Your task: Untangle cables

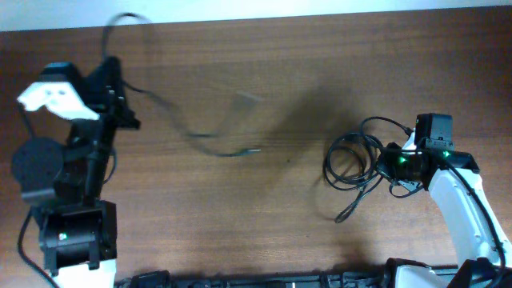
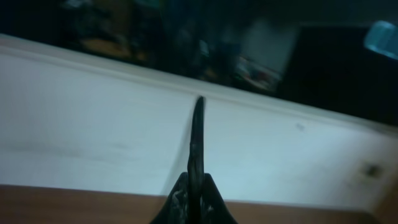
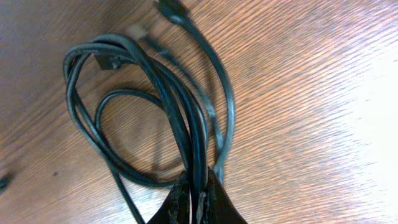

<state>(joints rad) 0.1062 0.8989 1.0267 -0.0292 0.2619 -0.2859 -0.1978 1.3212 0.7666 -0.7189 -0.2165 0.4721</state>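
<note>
The cable clump is off at one side of the table. I will next carry the cable parts in my right gripper to the left in the overhead view, toward the table's middle [image 1: 286, 162], and then open it.
A coiled clump of thin black cables [image 1: 352, 160] hangs from my right gripper above the wooden table at the right; one loop trails down toward the front [image 1: 342, 214]. My right gripper [image 1: 392, 164] is shut on strands of this clump [image 3: 186, 124], its fingers [image 3: 196, 196] pinching them. My left gripper [image 1: 120, 100] at the far left is raised and shut on a single black cable [image 2: 198, 137], fingers [image 2: 196, 199] closed round it. That cable is blurred in the overhead view and trails rightwards to a tip near the table's middle [image 1: 240, 150].
The table is brown wood [image 1: 264, 232]. A white wall or board [image 2: 93, 137] fills the left wrist view. The arm bases stand at the left [image 1: 72, 232] and right [image 1: 464, 216] front corners.
</note>
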